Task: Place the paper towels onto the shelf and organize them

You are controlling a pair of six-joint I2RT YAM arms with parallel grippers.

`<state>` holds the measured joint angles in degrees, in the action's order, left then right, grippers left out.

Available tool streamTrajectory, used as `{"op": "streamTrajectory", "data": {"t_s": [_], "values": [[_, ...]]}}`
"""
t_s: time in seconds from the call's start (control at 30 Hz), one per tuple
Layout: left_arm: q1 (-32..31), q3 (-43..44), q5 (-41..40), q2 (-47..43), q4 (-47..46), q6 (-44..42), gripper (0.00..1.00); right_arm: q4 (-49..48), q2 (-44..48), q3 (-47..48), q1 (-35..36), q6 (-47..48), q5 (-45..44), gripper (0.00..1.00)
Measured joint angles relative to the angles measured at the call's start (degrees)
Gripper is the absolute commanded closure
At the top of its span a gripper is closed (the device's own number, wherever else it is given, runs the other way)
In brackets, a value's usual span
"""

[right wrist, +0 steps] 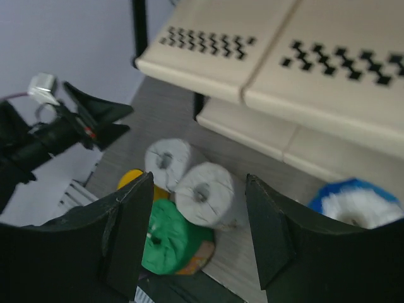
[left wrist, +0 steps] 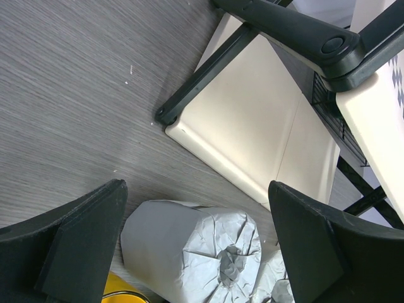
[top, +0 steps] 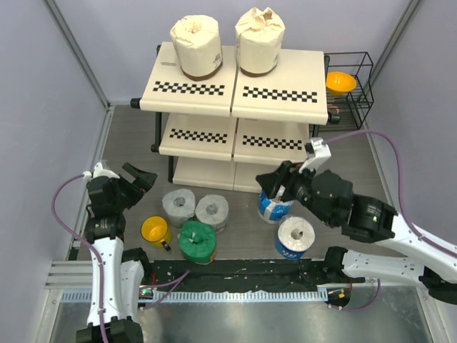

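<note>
The right gripper has its gap facing the grey and green rolls, so next it should tilt downward and lower onto the rear blue-and-white roll [top: 275, 203] [right wrist: 358, 208].
Two cream paper towels [top: 196, 45] [top: 259, 41] stand on the top board of the shelf [top: 285, 78]. On the table in front stand two grey rolls [top: 178, 206] [top: 212, 211], a green roll [top: 197, 241] and two blue-and-white rolls [top: 273, 209] [top: 295, 237]. My left gripper [top: 141, 184] is open and empty, left of the grey rolls; the nearer grey roll [left wrist: 189, 252] lies below its gap [left wrist: 197, 192]. My right gripper [top: 270, 184] is open and empty, above the rear blue-and-white roll, facing the grey roll [right wrist: 205, 196] and the green roll [right wrist: 170, 246].
A yellow mug [top: 155, 230] stands left of the green roll. A black wire rack [top: 357, 86] with an orange bowl [top: 341, 82] stands right of the shelf. The shelf's bottom board [left wrist: 252, 139] and black frame tube [left wrist: 202, 76] lie just beyond the left gripper.
</note>
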<state>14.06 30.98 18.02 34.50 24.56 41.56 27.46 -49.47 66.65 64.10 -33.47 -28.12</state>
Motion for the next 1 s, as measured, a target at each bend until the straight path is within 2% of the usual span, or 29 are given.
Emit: {"op": "streamTrajectory", "data": {"t_s": [0.1,0.27,0.47,0.77,1.0], "values": [[0.0,0.0,0.0,0.0,0.0,0.0,0.00,6.3,7.5,-8.8,0.4,-7.2,-4.7,0.35],[0.0,0.0,0.0,0.1,0.0,0.0,0.00,12.9,15.1,-16.1,0.3,-17.9,-11.5,0.32],[0.0,0.0,0.0,0.3,0.0,0.0,0.00,16.7,12.7,-21.0,0.3,-26.7,-15.7,0.26],[0.0,0.0,0.0,0.3,0.0,0.0,0.00,19.4,9.6,-28.4,0.3,-38.8,-17.2,0.24],[0.0,0.0,0.0,0.3,0.0,0.0,0.00,19.4,6.6,-31.6,0.3,-43.4,-17.7,0.21]]}}
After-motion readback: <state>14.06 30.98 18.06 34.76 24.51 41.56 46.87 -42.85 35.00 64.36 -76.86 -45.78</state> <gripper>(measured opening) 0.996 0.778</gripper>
